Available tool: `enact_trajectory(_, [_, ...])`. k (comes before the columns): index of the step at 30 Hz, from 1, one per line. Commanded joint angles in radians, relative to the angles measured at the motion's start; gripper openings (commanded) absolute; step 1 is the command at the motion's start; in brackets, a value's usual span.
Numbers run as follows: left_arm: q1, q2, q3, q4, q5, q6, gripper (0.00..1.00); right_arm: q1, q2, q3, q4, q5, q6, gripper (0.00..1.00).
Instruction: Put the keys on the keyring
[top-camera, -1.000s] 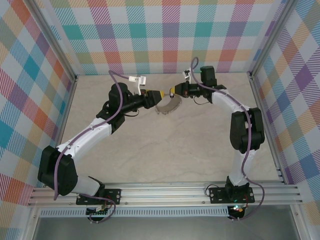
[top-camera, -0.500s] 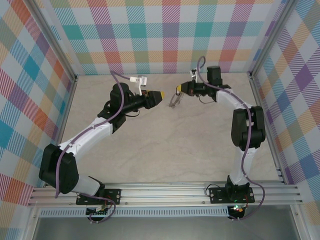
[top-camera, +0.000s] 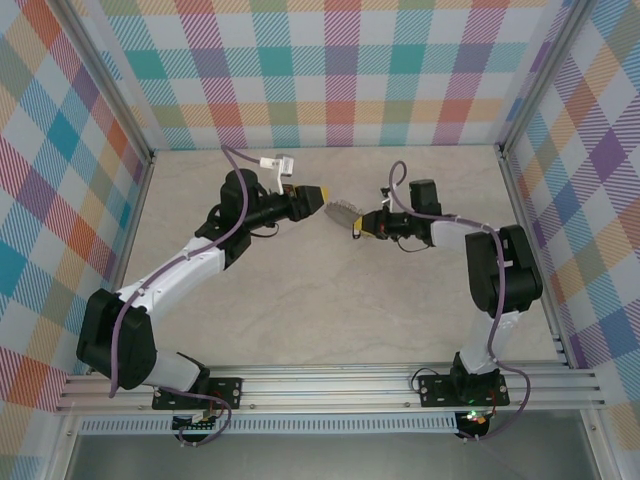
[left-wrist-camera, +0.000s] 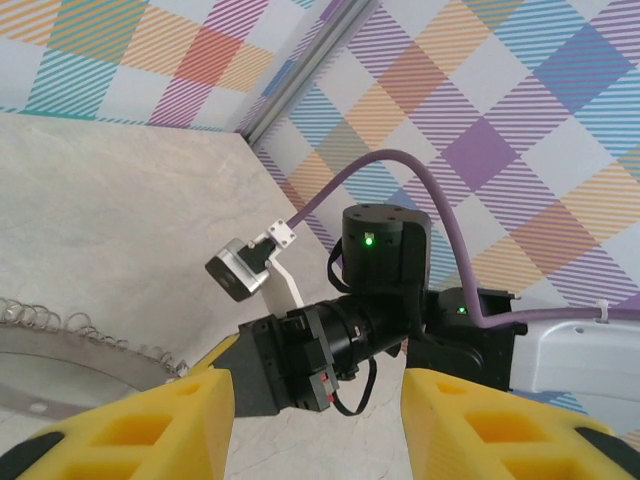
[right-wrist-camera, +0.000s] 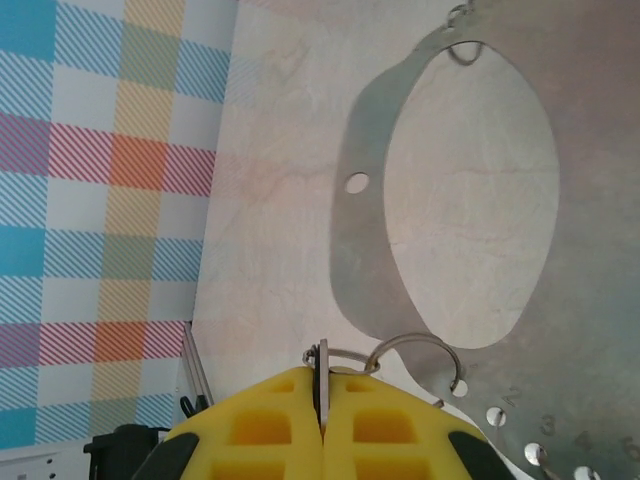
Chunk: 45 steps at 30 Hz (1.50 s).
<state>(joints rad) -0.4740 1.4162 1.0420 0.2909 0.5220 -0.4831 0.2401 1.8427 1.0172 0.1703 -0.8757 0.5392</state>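
Note:
The robot's right gripper should next move down toward the bare tabletop below and let go of the flat piece there, because the small wire ring (right-wrist-camera: 420, 350) connects it to the keyring.
The keyring (top-camera: 343, 211) is a wide, flat silver hoop with small wire loops along its edge, held up between the two grippers. My right gripper (top-camera: 357, 224) is shut. In the right wrist view its yellow fingers (right-wrist-camera: 322, 385) pinch a thin flat piece seen edge-on, apparently the key (right-wrist-camera: 323, 362). A small wire ring (right-wrist-camera: 420, 350) links that piece to the keyring (right-wrist-camera: 350, 230). My left gripper (top-camera: 318, 195) stands open just left of the hoop. Its fingers (left-wrist-camera: 318, 400) hold nothing, and the keyring (left-wrist-camera: 70, 365) passes to their left.
The pale marbled table (top-camera: 330, 300) is walled by checked panels, with metal posts (top-camera: 520, 200) at the corners. The right arm's black wrist (left-wrist-camera: 385, 270) and its purple cable (left-wrist-camera: 400, 170) sit close in front of my left fingers.
The right gripper has come nearer and lower, away from the back wall, carrying the hoop with it. The hoop has swung from hanging to lying flatter. The left gripper has barely moved.

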Motion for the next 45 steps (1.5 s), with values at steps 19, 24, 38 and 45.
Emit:
enact_trajectory(19, [0.007,-0.025,-0.015,0.024,0.019,-0.005,0.48,0.133,-0.019,-0.254,0.144,0.093,0.041,0.37])
enact_trajectory(24, [0.007,-0.04,-0.016,0.015,0.019,-0.002,0.48,0.137,-0.156,-0.315,0.152,0.09,0.068,0.47])
enact_trajectory(38, [0.012,-0.229,-0.087,-0.12,-0.203,0.09,0.62,0.071,-0.682,-0.227,-0.318,0.428,-0.096,1.0])
enact_trajectory(45, [0.013,-0.395,-0.259,-0.076,-0.707,0.261,1.0,0.006,-0.861,-0.201,-0.433,1.046,-0.137,1.0])
